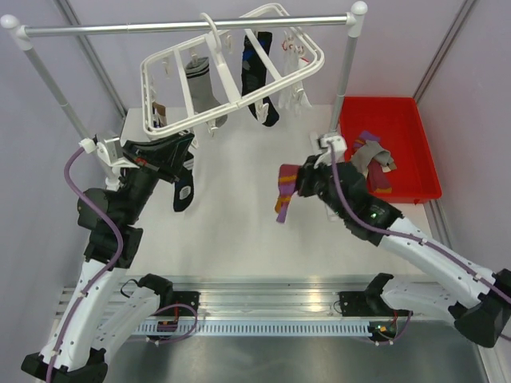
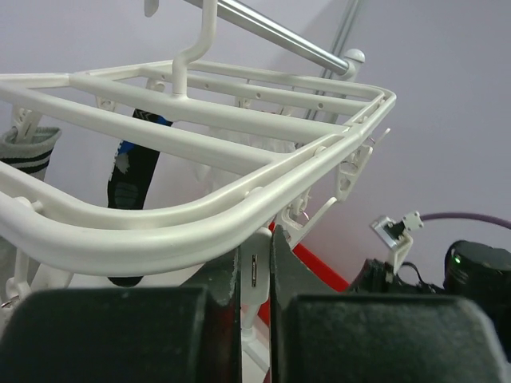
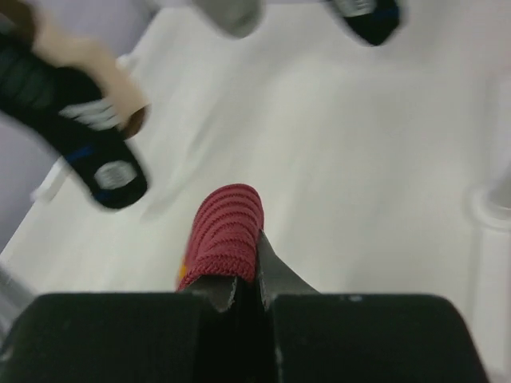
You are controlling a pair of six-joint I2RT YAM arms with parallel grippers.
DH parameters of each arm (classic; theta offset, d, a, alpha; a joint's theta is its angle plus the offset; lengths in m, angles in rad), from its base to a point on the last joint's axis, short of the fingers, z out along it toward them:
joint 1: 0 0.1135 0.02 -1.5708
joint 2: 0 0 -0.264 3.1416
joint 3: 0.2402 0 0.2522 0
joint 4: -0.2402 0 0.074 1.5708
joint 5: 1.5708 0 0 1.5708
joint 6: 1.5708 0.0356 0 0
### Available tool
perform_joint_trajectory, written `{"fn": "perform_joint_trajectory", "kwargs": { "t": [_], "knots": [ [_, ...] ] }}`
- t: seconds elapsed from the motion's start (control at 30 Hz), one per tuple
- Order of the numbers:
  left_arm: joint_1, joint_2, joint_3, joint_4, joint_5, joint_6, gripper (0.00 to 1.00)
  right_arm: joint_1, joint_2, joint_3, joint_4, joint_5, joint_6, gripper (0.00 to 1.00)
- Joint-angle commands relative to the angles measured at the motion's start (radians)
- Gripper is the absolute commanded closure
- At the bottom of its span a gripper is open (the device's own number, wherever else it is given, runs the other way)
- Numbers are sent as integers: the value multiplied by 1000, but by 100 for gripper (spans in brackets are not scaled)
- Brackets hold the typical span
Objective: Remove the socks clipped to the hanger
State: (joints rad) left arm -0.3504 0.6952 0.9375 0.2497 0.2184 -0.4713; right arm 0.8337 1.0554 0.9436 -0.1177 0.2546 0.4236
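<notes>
My right gripper should next swing over the bin's far half and release, because the red bin of socks is outward of my right gripper and to its right in the top view.
The white hanger hangs by its hook from a silver rail. A grey sock, a black-and-blue sock and white socks are clipped to it. My left gripper is under the frame's near left corner, shut on a white clip of the hanger. A black sock dangles just below it. My right gripper is shut on a maroon sock with orange stripes, held above the table; the sock pokes out between the jaws.
A red bin at the right holds several loose socks. The silver rail stands on two posts, one beside the bin. In the right wrist view a black-and-blue sock and a cream sock hang at left.
</notes>
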Motion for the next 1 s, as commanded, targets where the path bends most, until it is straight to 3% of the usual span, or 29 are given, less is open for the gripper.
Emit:
{"fn": "perform_joint_trajectory", "kwargs": {
  "t": [0.0,0.13,0.23,0.5,0.53,0.6,0.63,0.67,0.87,0.97],
  "knots": [
    [-2,-6,24,-9,2,-7,98,-238,-64,14,-146,-47,61,99],
    [-2,-3,21,-9,-2,-12,98,-618,-28,61,-157,-254,84,99],
    [-4,0,17,-7,-2,-12,98,-767,75,102,-108,-318,106,99],
    [-2,0,17,-17,12,-12,98,-967,374,392,-60,-342,139,98],
    [-2,0,15,-17,12,-13,98,-987,432,420,-63,-341,151,94],
    [-2,0,11,-17,9,-15,98,-995,495,478,-68,-310,164,63],
    [-2,0,9,-17,7,-16,98,-998,512,495,-71,-310,165,44],
    [-2,0,9,-17,10,-18,98,-998,529,510,-85,-307,164,11],
    [-2,1,12,-17,12,-21,98,-967,491,469,-54,-354,121,2],
    [-2,4,14,-20,13,-21,98,-909,381,329,-16,-334,93,2]
  ]
}}
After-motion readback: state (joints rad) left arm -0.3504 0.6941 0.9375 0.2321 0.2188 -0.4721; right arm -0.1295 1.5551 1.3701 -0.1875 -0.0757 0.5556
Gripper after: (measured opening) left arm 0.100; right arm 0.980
